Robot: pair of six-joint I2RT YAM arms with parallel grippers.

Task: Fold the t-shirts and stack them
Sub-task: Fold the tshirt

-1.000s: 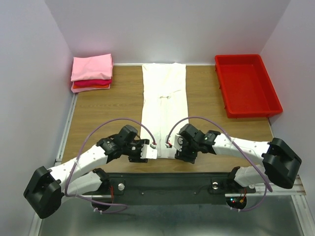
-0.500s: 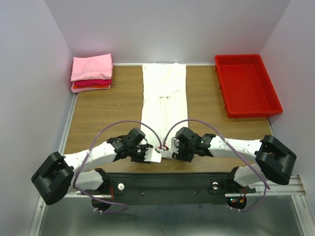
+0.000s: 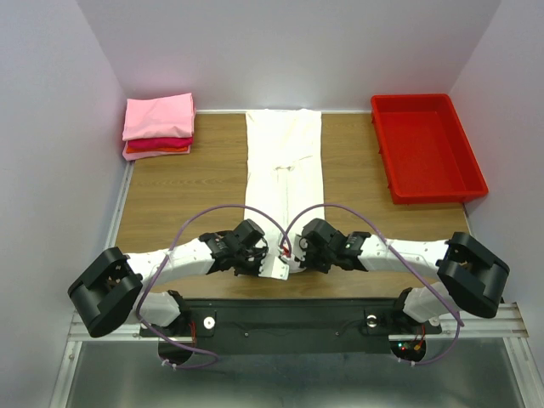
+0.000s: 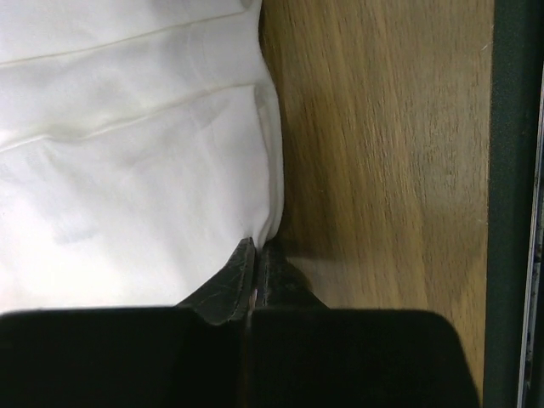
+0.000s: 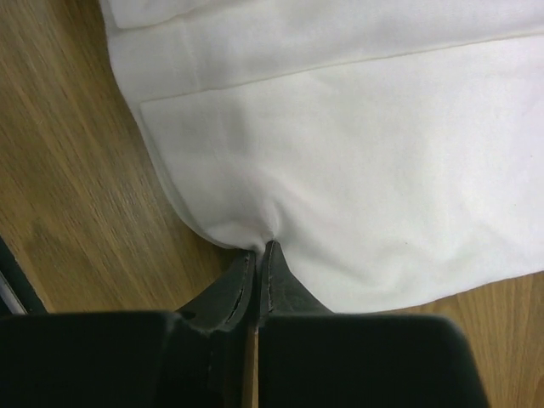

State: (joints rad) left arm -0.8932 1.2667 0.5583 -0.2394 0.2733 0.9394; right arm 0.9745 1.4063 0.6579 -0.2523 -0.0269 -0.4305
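The middle of the white strip (image 3: 303,169) lies outward and is still full length, so my right gripper will next lift the pinched corner of the t-shirt, carry it outward to there and let it go.
A white t-shirt (image 3: 283,161), folded into a long narrow strip, runs from the back wall to the near table edge. My left gripper (image 3: 265,254) is shut on its near left corner, and in the left wrist view the black fingertips (image 4: 257,248) pinch the cloth edge (image 4: 127,153). At the near right corner my right gripper (image 3: 295,252) is also shut; the right wrist view has its tips (image 5: 259,249) nipping a pucker of the white hem (image 5: 357,170). Folded pink and red t-shirts (image 3: 158,125) are stacked at the back left.
A rigid red tray (image 3: 427,146) stands at the back right. Bare wooden table (image 3: 178,191) lies either side of the white strip. Purple cables arch over both wrists. The black mounting rail (image 3: 289,313) runs just below the near hem.
Both grippers slid inward along the near hem towards each other and went from open to shut on the white t-shirt's near corners.
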